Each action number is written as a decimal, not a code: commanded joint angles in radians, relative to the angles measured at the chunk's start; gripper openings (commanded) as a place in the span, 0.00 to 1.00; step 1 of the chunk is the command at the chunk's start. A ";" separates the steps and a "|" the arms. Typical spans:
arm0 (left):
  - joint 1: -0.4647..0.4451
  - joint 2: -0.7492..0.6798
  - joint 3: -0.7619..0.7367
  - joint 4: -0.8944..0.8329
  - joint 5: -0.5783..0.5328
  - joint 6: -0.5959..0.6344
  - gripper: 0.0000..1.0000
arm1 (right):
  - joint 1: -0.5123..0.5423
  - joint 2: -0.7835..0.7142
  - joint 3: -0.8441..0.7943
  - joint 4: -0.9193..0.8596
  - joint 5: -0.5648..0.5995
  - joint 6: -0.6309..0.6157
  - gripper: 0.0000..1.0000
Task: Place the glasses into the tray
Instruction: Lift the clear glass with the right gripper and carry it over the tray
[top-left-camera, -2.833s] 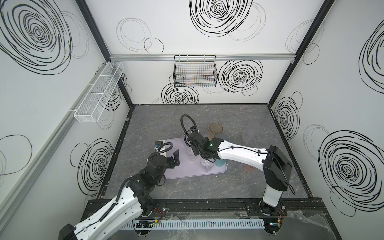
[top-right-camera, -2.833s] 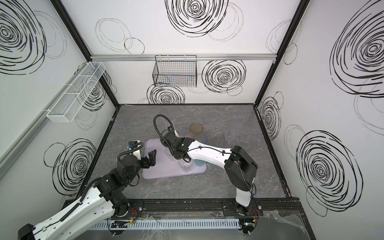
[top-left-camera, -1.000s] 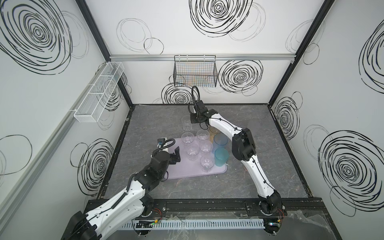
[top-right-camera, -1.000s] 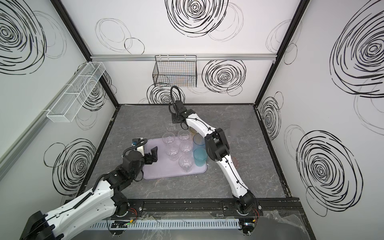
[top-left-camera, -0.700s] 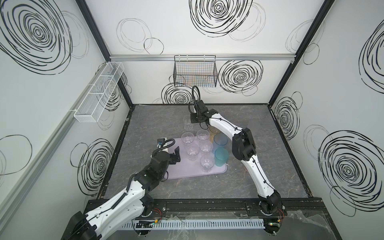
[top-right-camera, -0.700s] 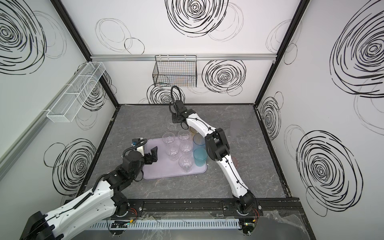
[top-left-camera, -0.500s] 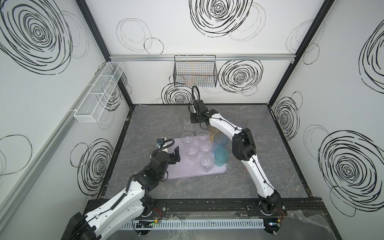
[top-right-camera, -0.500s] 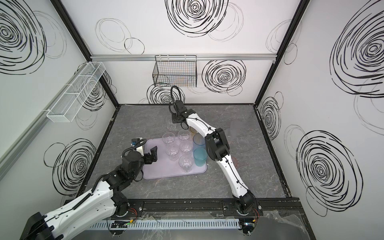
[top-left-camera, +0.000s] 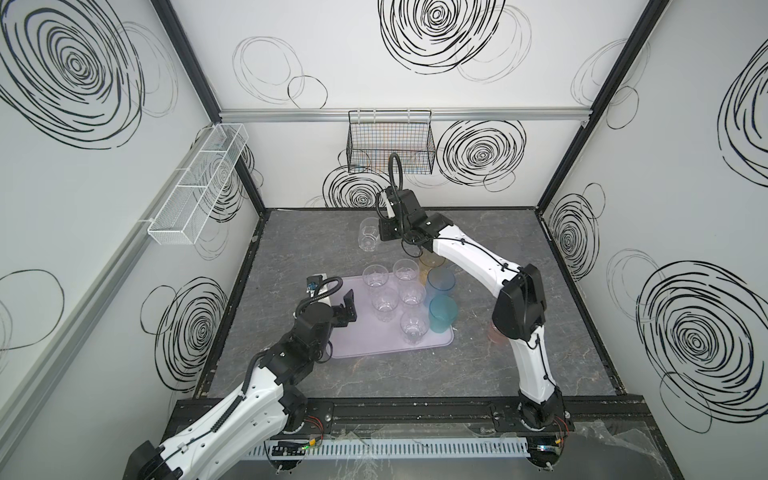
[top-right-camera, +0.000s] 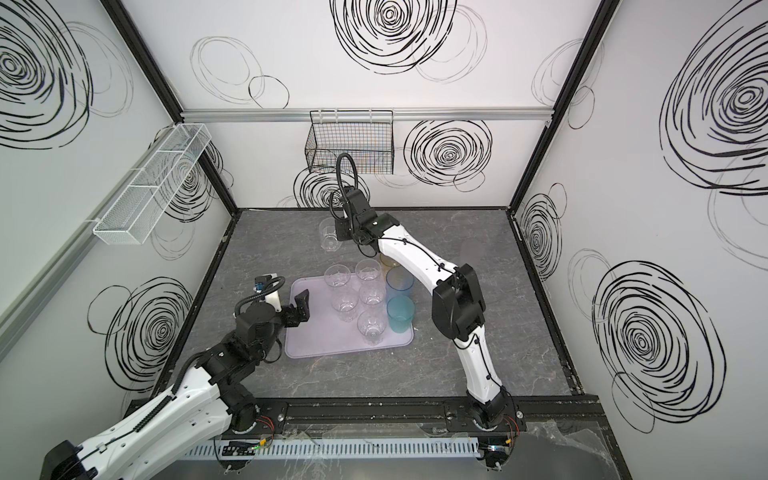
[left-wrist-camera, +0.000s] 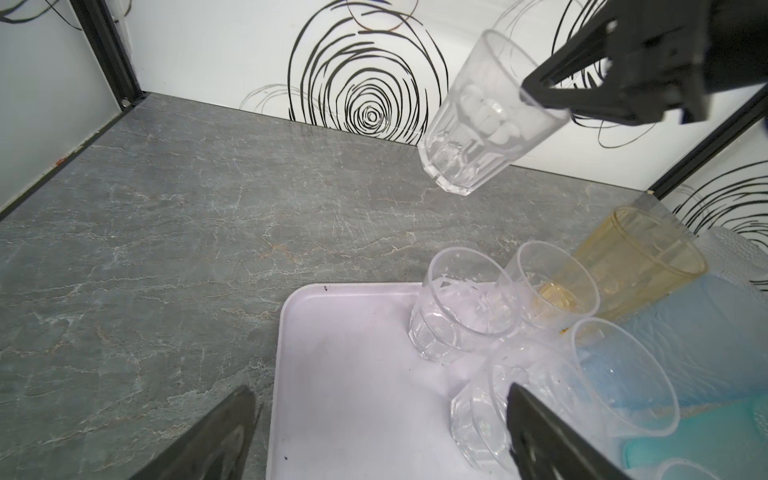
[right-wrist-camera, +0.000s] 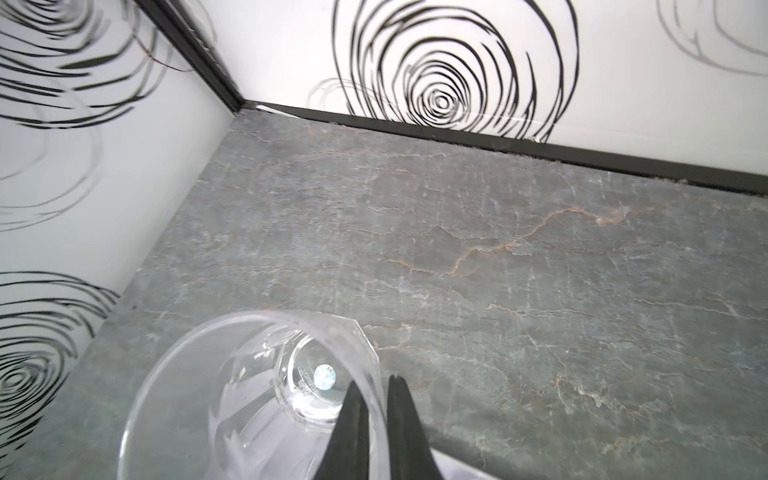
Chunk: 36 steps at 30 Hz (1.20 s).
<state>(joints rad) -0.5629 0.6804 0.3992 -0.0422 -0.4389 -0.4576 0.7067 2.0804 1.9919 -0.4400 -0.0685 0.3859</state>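
Observation:
My right gripper will move back and down to the bare near part of the tray beside the nearest clear glass and release the short clear glass's rim.
My right gripper (top-left-camera: 379, 232) (right-wrist-camera: 374, 384) is shut on the rim of a short clear glass (top-left-camera: 368, 239) (top-right-camera: 329, 237) (right-wrist-camera: 249, 395), one finger inside and one outside. In the left wrist view this glass (left-wrist-camera: 478, 120) hangs tilted above the table near the back wall. The lilac tray (top-left-camera: 361, 340) (left-wrist-camera: 353, 374) holds several clear glasses (top-left-camera: 386, 303), a teal one (top-left-camera: 442, 313) and a blue one (top-left-camera: 440, 282). An amber glass (top-left-camera: 430, 259) stands at its far edge. My left gripper (top-left-camera: 347, 305) (left-wrist-camera: 379, 390) hovers open over the tray's left part, holding nothing.
A black wire basket (top-left-camera: 390, 149) hangs on the back wall and a white mesh basket (top-left-camera: 199, 187) on the left wall. A pink glass (top-left-camera: 496, 334) peeks from behind the right arm's elbow. The right arm stretches past the tray's right side and behind it.
The right gripper has shut on the clear glass's rim at the back and raised it slightly. Before that, this arm stayed almost still there. The left arm has barely moved.

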 joint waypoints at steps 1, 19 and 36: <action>0.042 -0.015 0.073 -0.048 0.005 0.017 0.96 | 0.060 -0.117 -0.113 0.074 0.036 0.010 0.01; 0.224 -0.075 0.124 -0.234 0.133 -0.038 0.98 | 0.431 -0.480 -0.720 0.090 0.208 0.057 0.00; 0.172 -0.077 0.005 -0.145 0.190 -0.131 1.00 | 0.465 -0.329 -0.774 0.020 0.331 0.070 0.01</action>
<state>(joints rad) -0.3740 0.5957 0.4217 -0.2546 -0.2672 -0.5564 1.1709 1.7588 1.2453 -0.3996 0.1886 0.4522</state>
